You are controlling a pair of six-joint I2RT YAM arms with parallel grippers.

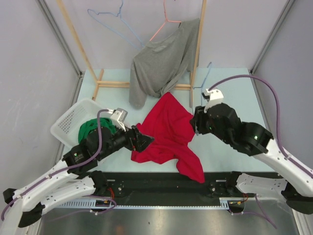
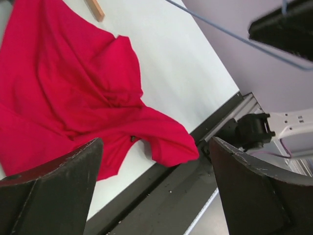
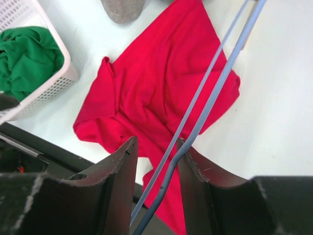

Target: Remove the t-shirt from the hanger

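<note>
My right gripper raises the hanger outward to the rack's post by the grey shirt next and releases it there, since the hanger is bare.
The red t-shirt (image 1: 168, 129) lies crumpled on the table between my two arms, with no hanger in it. It also shows in the left wrist view (image 2: 73, 88) and the right wrist view (image 3: 161, 83). My right gripper (image 1: 197, 120) (image 3: 156, 142) is shut on a thin blue wire hanger (image 3: 216, 83) and holds it bare in the air above the shirt's right edge. The hanger also shows in the top view (image 1: 201, 78) and the left wrist view (image 2: 234, 36). My left gripper (image 1: 144, 139) (image 2: 156, 142) is open and empty over the shirt's left edge.
A wooden rack (image 1: 198, 44) stands at the back with a grey shirt (image 1: 164, 61) on a pink hanger and an empty blue hanger (image 1: 110, 22). A white basket (image 1: 68, 120) holding a green garment (image 1: 95, 129) sits at the left. The table's black front edge is close to the shirt.
</note>
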